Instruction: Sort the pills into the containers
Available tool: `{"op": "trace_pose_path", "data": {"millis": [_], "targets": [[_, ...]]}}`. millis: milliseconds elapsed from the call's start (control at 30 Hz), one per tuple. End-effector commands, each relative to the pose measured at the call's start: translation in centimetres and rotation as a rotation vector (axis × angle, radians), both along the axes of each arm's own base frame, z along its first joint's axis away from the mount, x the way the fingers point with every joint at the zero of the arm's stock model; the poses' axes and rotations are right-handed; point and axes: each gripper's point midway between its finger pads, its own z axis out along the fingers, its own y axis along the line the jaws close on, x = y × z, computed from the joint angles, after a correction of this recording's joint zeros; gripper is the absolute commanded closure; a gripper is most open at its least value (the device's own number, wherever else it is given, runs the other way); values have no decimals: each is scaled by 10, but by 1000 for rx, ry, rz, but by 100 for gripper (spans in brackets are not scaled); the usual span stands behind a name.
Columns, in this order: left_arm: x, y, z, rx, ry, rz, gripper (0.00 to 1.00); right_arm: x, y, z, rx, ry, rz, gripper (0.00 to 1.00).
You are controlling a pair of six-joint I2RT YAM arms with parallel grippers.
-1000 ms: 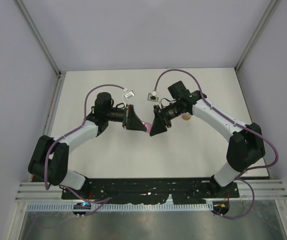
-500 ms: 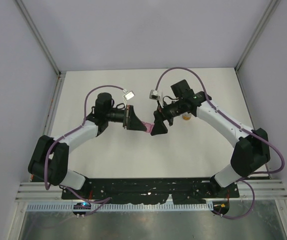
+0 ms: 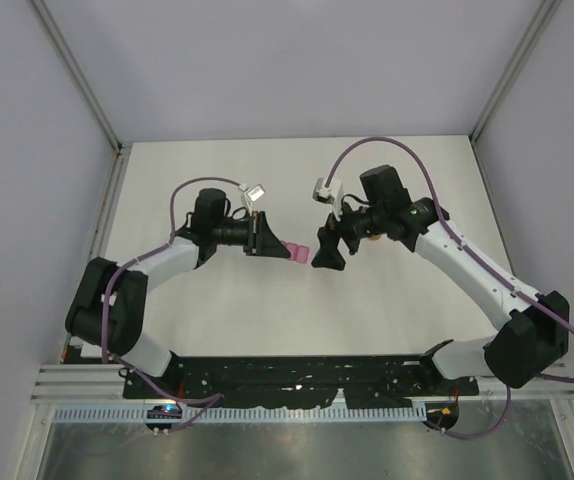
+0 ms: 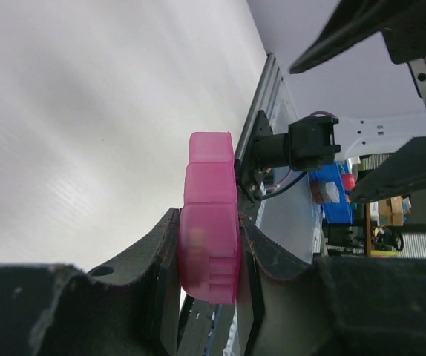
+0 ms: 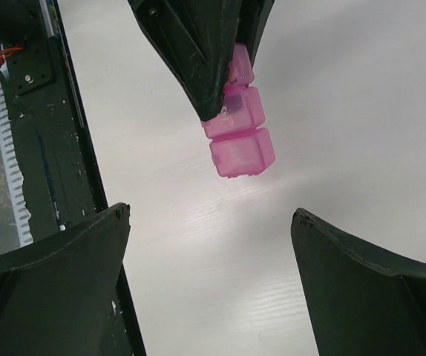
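Observation:
Next, I bring my left gripper down and sideways to release the pill box, since bare tabletop lies below it and to its right in the top view.
The containers are one bright-pink pill box (image 3: 293, 251), a short strip of joined square compartments, held in the air over the table's middle. My left gripper (image 3: 275, 245) is shut on one end of it. In the left wrist view the box (image 4: 211, 222) sits clamped between both black fingers (image 4: 161, 259) and sticks out past their tips. My right gripper (image 3: 327, 251) stands just right of the box's free end, open and touching nothing. In the right wrist view the box (image 5: 239, 126) hangs beyond the wide-apart jaws, below the left gripper's fingers (image 5: 198, 52). No loose pills show.
A small white bottle with an orange label (image 3: 372, 236) stands on the white table (image 3: 217, 170) behind the right wrist, mostly hidden by it. Metal frame posts (image 3: 77, 75) and grey walls bound the table. A black base plate (image 3: 297, 375) runs along the near edge.
My right gripper has opened wide and drawn back to the right, off the pill box. The left gripper still holds the box and has moved lower and a little sideways.

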Motion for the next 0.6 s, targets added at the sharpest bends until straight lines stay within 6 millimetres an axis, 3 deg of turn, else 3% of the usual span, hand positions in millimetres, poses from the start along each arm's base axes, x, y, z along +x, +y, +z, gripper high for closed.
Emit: {"op": "trace_pose_path", "data": {"millis": [0,200,433,567], "targets": [[18,-2,-15,38,59,51,100,9,-11,0,-14,-120,-51,7],[33,-13,-27,19,136,19,100,4,-20,-19,6,-155,-98,7],[60,-26,-47,46,162,58,100,7,-26,-8,44,-219,-140,6],[64,-36,-60,88,203,58,100,11,-28,-7,46,-247,-154,6]]}}
